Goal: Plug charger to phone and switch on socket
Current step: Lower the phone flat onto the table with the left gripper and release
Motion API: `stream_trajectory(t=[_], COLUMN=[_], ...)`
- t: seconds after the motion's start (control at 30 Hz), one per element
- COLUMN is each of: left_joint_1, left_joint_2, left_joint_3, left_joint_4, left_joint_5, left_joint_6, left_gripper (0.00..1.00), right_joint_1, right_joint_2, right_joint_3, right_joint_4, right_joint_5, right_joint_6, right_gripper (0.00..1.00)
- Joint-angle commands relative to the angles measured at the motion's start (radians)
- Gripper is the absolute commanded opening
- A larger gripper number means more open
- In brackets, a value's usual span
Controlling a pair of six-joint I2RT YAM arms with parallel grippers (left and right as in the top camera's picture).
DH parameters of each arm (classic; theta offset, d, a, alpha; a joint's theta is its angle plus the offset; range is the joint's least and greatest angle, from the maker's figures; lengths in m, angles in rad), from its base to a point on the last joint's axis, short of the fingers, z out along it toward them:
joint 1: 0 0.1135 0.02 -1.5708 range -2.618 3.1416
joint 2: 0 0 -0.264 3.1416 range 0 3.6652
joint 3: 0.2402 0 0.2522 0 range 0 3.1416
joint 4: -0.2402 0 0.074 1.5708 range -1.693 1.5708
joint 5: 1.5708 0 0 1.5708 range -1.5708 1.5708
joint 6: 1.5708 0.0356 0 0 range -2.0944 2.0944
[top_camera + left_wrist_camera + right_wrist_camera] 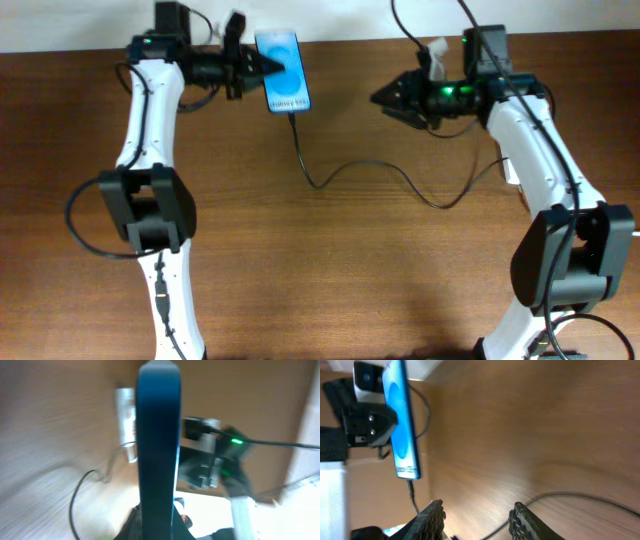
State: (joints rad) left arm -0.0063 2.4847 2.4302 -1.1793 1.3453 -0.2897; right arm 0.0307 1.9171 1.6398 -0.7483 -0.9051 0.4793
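My left gripper is above the bare wood and needs to go down and release the phone flat there, as the charger (322, 184) is already in the phone's port.
The phone (284, 72), blue screen lit, is held at the table's far edge by my left gripper (266, 68), shut on its left side. In the left wrist view the phone (159, 445) shows edge-on between the jaws of the left gripper (157, 522). The thin black charger (322, 184) sits plugged into the phone's near end and curves right across the table. In the right wrist view the phone (402, 430) has the charger (412, 491) in its port. My right gripper (385, 98) (477, 520) stands open and empty to the phone's right. The white socket (127, 417) lies beyond.
The socket (508, 172) is mostly hidden behind my right arm (540, 140) at the table's right side. A white wall runs along the table's far edge (350, 42). The charger's slack (580, 496) lies on the brown wood in the middle.
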Motion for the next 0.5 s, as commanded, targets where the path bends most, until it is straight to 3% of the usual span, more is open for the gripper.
stream_trajectory(t=[0.0, 0.1, 0.2, 0.47], left_joint_1=[-0.056, -0.092, -0.121, -0.131], left_joint_2=[0.012, 0.012, 0.019, 0.108], left_joint_3=[0.005, 0.005, 0.005, 0.005], left_joint_4=[-0.145, -0.210, -0.232, -0.221], left_joint_5=[-0.340, -0.488, -0.679, -0.721], left_joint_6=[0.224, 0.308, 0.310, 0.247], left_gripper=[0.00, 0.00, 0.00, 0.00], right_joint_1=[-0.037, -0.044, -0.040, 0.023], right_joint_2=[-0.013, -0.013, -0.013, -0.013], right_joint_3=[0.004, 0.004, 0.004, 0.004], right_joint_4=[-0.091, -0.153, -0.189, -0.233], right_joint_5=[0.132, 0.217, 0.277, 0.393], right_joint_6=[-0.130, -0.162, -0.182, -0.214], right_gripper=[0.46, 0.46, 0.46, 0.46])
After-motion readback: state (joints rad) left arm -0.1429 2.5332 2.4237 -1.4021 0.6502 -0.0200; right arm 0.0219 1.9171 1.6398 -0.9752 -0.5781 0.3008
